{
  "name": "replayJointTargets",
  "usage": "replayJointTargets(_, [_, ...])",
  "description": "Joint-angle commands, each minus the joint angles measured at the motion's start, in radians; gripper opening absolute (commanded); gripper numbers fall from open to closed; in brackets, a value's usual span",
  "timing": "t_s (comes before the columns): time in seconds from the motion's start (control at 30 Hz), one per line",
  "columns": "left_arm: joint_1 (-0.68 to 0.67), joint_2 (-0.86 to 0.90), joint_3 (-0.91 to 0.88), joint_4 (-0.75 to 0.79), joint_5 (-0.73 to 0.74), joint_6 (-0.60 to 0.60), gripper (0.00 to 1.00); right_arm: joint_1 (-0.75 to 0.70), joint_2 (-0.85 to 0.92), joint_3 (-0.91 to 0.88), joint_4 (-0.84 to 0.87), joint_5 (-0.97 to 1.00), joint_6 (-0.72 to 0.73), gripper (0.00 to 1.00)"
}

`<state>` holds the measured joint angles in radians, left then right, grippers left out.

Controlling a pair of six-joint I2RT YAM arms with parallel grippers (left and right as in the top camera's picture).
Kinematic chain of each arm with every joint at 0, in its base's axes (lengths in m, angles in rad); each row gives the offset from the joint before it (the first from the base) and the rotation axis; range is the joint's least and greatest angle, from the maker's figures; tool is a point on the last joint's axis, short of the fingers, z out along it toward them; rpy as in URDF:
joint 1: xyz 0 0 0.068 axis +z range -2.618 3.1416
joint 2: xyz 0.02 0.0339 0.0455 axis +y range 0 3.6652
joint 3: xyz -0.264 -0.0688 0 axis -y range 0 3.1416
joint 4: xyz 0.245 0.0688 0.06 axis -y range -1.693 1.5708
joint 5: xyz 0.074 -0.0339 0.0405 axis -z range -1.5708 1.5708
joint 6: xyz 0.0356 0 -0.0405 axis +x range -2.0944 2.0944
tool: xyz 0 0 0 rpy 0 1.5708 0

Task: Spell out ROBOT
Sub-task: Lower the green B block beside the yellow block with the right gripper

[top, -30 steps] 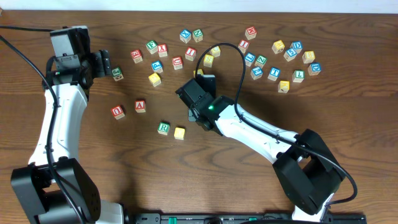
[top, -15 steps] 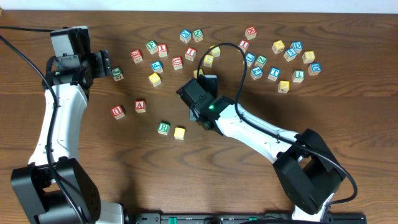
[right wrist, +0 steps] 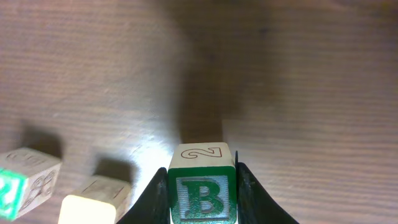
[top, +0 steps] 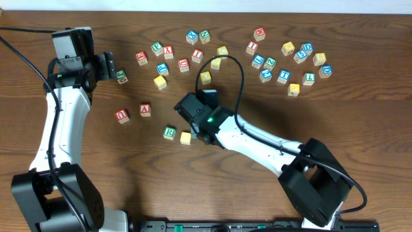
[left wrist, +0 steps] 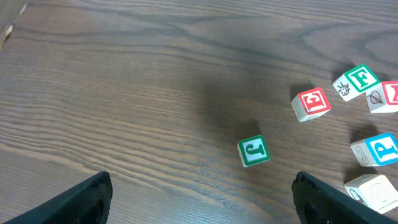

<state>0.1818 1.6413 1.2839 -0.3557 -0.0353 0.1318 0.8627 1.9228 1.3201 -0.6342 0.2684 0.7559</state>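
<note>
R and the yellow cube start the row, so my right gripper needs to go down and toward that cube next and let go of the B on the tabletop beside it.
My right gripper [right wrist: 202,200] is shut on the green-framed B cube [right wrist: 202,190], held just above the table. To its left in the right wrist view sit a plain yellow-faced cube [right wrist: 93,204] and the green-framed R cube [right wrist: 22,182]. From overhead, R [top: 169,133] and the yellow cube [top: 186,137] lie side by side, with the right gripper [top: 195,122] right beside the yellow one; the B is hidden under it there. A blue-framed T cube [top: 284,76] lies in the far right cluster. My left gripper [top: 109,67] is open and empty at the far left.
Red-framed A [top: 145,109] and U [top: 121,116] cubes lie left of the R. A green cube [left wrist: 254,152] sits ahead of the left gripper [left wrist: 202,208]. Several loose letter cubes, some yellow [top: 160,82], spread along the back of the table.
My right gripper has carried the B cube toward the front left, down to the yellow cube beside the R. A yellow cube behind it is now uncovered. The left arm has not moved.
</note>
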Motion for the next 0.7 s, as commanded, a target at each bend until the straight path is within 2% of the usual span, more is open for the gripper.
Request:
replayJointTargets(0.0, [0.005, 0.012, -0.005, 0.0, 0.001, 0.006, 0.91, 0.029, 0.014, -0.002, -0.001, 0.001, 0.066, 0.01])
replayJointTargets(0.6, [0.005, 0.012, -0.005, 0.003, 0.001, 0.006, 0.91, 0.055, 0.014, -0.002, -0.012, 0.003, 0.105, 0.01])
replayJointTargets(0.67, [0.005, 0.012, -0.005, 0.002, 0.001, 0.006, 0.91, 0.055, 0.014, -0.002, -0.012, 0.003, 0.105, 0.04])
